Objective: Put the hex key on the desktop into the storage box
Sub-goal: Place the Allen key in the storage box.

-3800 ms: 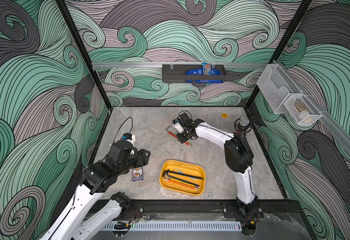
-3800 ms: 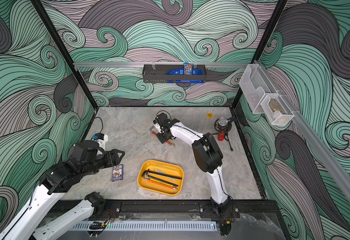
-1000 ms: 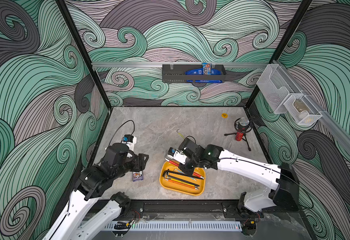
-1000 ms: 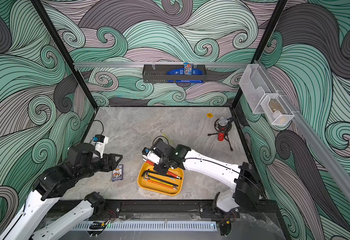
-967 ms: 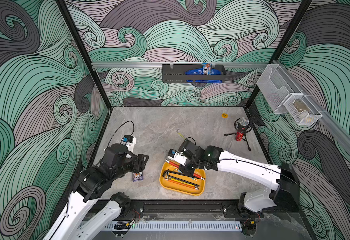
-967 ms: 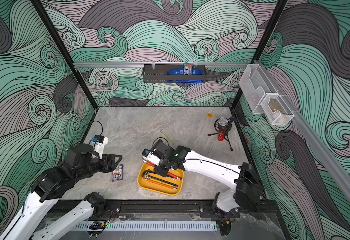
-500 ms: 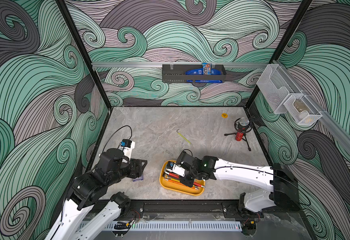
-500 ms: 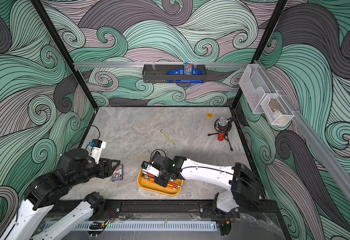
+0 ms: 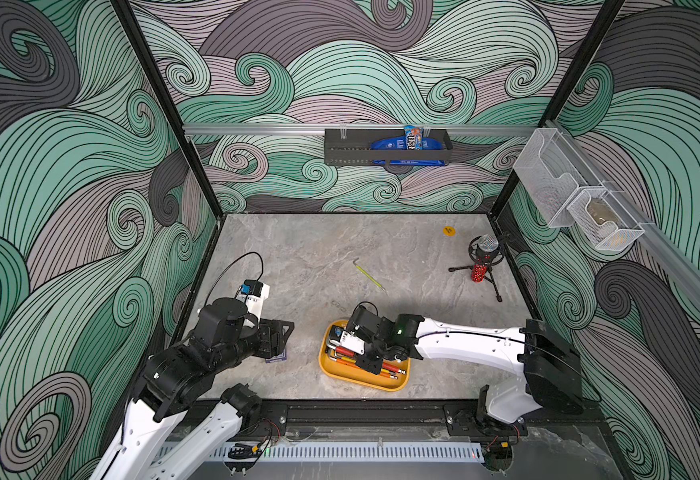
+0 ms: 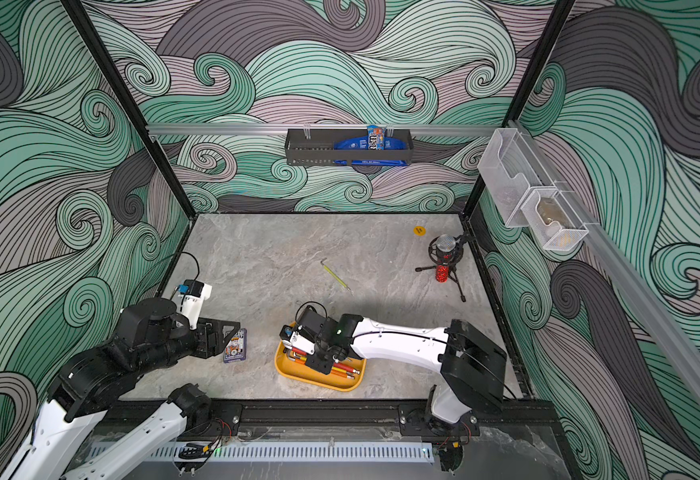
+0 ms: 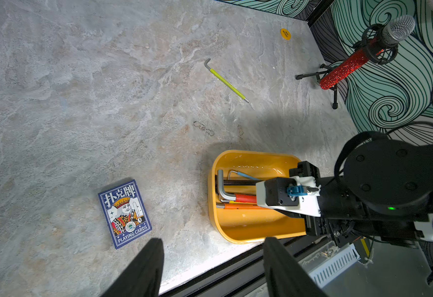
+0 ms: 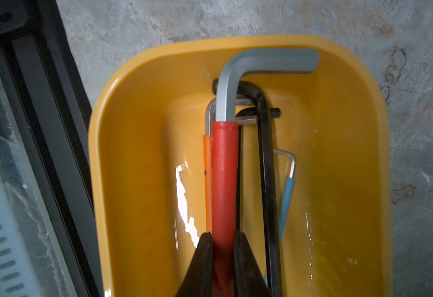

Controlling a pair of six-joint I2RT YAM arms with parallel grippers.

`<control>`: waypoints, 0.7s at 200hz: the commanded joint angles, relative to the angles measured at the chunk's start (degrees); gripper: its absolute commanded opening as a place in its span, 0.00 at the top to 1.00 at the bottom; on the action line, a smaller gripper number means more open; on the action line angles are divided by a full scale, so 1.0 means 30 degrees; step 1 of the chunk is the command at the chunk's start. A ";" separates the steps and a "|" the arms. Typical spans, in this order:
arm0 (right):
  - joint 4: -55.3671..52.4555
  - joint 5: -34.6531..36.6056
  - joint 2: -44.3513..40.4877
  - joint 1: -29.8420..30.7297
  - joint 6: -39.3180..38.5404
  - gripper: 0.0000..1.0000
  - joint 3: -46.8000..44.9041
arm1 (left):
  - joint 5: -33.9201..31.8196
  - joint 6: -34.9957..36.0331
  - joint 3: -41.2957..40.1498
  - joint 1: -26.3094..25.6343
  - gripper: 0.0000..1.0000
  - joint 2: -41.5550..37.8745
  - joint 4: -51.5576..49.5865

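Observation:
I need to lower my right gripper into the yellow storage box next, beside the orange-sleeved key, and let go of the red sleeve. The sleeve is still hanging above the other keys.
My right gripper is shut on the red sleeve of a large grey hex key, held low inside the yellow storage box. In both top views the gripper reaches into the box near the desktop's front edge. Black, orange and blue-sleeved keys lie under it. A thin hex key with a yellow-green sleeve lies on the desktop behind the box. My left gripper stands open and empty to the box's left.
A playing-card pack lies under the left gripper. A red microphone on a tripod and a yellow sticker are at the back right. A black wall basket and white mesh bins hang on the walls.
My right gripper has carried the red-sleeved hex key forward and down into the storage box. The left arm has drawn back slightly toward the front left.

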 commanded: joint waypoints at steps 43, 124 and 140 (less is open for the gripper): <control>0.1702 0.0528 0.0450 0.0039 -0.0667 1.00 -0.1066 | 0.0362 -0.0443 0.0217 0.0155 0.36 -0.0231 0.0237; 0.2264 0.0433 0.1419 -0.0006 -0.1019 0.94 -0.1280 | 0.0589 -0.0560 -0.0094 0.0169 0.35 -0.0142 0.0539; 0.2256 0.0447 0.1286 -0.0006 -0.0905 0.82 -0.1295 | 0.0603 -0.0560 -0.0119 0.0172 0.35 -0.0142 0.0601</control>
